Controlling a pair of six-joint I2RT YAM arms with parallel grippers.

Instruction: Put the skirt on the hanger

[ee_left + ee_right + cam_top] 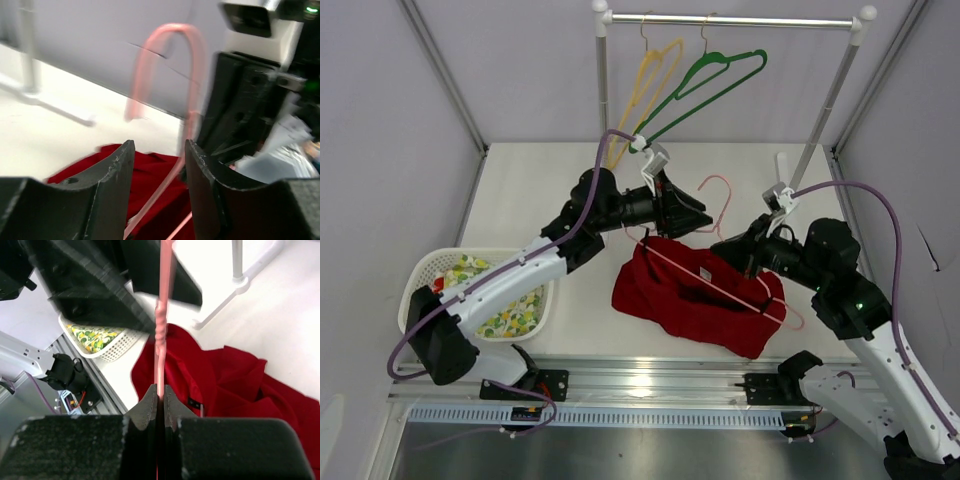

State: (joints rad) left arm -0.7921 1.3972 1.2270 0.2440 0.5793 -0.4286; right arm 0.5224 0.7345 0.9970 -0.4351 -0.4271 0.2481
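My right gripper rises and moves outward next, hooks the hanger over the rack's bar past the green hanger and releases it there, as that part is empty.
The deep-red skirt (670, 300) lies crumpled on the white table between the two arms. The pale pink hanger (700, 272) rests slanted across it, hook toward the back. My right gripper (722, 246) is shut on the hanger's wire; the right wrist view shows the pink hanger (161, 325) pinched between the closed jaws of that gripper (160, 390), above the skirt (225, 380). My left gripper (705, 218) hovers by the hook. In the left wrist view this gripper (159, 145) is open, the hanger (192, 60) rising between its fingers close to the right one, the skirt (150, 170) below.
A white basket (430, 265) holding a floral cloth (510, 310) sits at the front left. At the back stands a clothes rack (730, 20) with a yellow hanger (645, 85) and a green hanger (715, 85). Its right post (237, 260) stands near the right arm.
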